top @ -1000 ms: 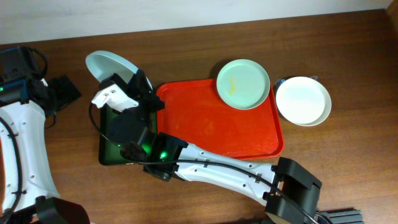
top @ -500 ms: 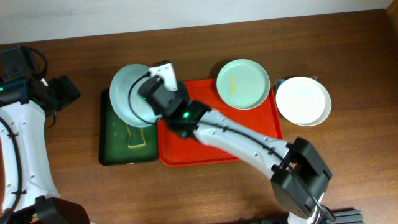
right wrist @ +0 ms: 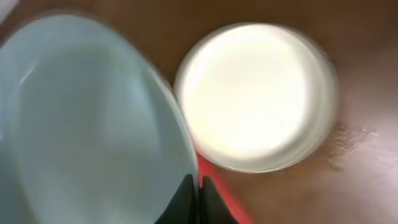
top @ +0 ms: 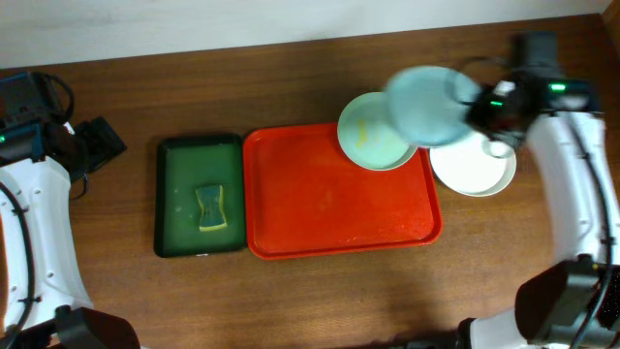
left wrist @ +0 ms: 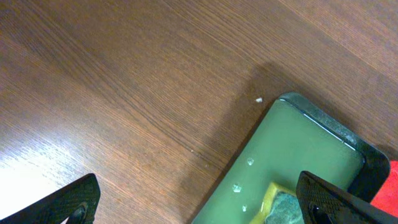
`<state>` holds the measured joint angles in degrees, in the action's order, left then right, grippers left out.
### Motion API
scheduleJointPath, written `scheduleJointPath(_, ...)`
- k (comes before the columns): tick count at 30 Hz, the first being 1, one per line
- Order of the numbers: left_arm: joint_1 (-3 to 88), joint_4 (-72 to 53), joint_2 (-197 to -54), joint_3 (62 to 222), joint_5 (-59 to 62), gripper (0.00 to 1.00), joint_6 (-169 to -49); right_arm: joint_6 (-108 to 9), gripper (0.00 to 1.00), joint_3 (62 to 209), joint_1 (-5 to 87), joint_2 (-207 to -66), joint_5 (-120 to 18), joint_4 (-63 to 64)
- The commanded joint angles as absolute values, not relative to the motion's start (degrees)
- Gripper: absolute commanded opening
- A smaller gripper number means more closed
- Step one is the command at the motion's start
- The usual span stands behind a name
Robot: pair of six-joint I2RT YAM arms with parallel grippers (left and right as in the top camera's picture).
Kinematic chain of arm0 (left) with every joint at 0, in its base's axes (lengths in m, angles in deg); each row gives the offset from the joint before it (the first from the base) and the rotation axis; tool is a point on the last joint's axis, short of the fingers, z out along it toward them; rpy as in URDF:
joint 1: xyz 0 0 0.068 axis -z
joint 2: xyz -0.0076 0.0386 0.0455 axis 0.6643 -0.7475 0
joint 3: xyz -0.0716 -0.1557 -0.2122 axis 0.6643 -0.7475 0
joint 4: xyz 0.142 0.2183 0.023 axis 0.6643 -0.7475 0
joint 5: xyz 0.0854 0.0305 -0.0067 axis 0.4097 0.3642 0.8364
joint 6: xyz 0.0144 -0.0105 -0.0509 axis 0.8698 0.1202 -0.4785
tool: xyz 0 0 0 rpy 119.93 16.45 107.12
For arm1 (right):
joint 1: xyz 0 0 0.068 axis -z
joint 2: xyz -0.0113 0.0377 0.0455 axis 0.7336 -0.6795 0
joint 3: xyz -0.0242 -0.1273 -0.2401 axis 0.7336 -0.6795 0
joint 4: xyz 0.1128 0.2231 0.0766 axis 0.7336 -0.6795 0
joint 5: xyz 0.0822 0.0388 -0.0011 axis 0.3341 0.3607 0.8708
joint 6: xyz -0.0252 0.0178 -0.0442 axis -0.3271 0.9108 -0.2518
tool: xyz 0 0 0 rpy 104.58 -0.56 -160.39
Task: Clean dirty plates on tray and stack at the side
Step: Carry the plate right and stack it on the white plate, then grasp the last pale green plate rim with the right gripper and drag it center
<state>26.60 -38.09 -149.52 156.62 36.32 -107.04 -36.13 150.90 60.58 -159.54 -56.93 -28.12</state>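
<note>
The white plate (top: 474,163) (right wrist: 256,98) beside the tray is bare, so my right gripper will swing the mint-blue plate back and to the right in the overhead view, then down over the white plate.
My right gripper (top: 477,109) is shut on the rim of a pale mint-blue plate (top: 424,103) and holds it in the air, blurred, over the gap between the two other plates. In the right wrist view the jaws (right wrist: 196,194) pinch that plate's (right wrist: 93,124) edge. A mint plate with a yellow smear (top: 368,136) rests on the back right corner of the red tray (top: 329,204). A white plate (top: 477,167) lies on the table right of the tray, and shows in the right wrist view (right wrist: 255,93). My left gripper (left wrist: 205,202) is open and empty at the far left (top: 97,143).
A dark green tray (top: 184,184) lies left of the red tray with a yellow-green sponge (top: 210,208) in it; its corner (left wrist: 311,149) and the sponge (left wrist: 283,205) show in the left wrist view. The table's back edge meets a pale wall.
My right arm has swung from above the green tray to the far right, carrying the pale blue plate. The sponge now lies uncovered. The left arm has not moved.
</note>
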Motion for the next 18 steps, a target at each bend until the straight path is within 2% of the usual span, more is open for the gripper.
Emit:
scheduleJointPath(1,26.4,-38.0,-149.2,156.8,36.6,0.99,-107.8,-40.9,0.04,150.3,70.9,-161.8,-57.4,-32.3)
scheduleJointPath(4,26.4,-38.0,-149.2,156.8,36.6,0.99,-107.8,-40.9,0.04,147.0,76.6,-165.3,-57.7,-32.7)
scheduleJointPath(11,26.4,-38.0,-149.2,156.8,36.6,0.99,-107.8,-40.7,0.05,137.2,76.8,-168.2,-58.5,-22.0)
scheduleJointPath(13,26.4,-38.0,-149.2,156.8,36.6,0.99,-107.8,-40.7,0.18,137.1,76.7,-168.2,-58.5,-21.0)
scheduleJointPath(15,26.4,-38.0,-149.2,156.8,36.6,0.99,-107.8,-40.8,0.26,137.1,76.7,-168.2,-58.3,-20.8)
scheduleJointPath(16,26.4,-38.0,-149.2,156.8,36.6,0.99,-107.8,-42.1,0.4,137.1,76.4,-168.2,-58.1,-20.8)
scheduleJointPath(18,26.4,-38.0,-149.2,156.8,36.6,0.99,-107.8,-45.4,0.49,137.1,75.6,-168.2,-56.6,-20.8)
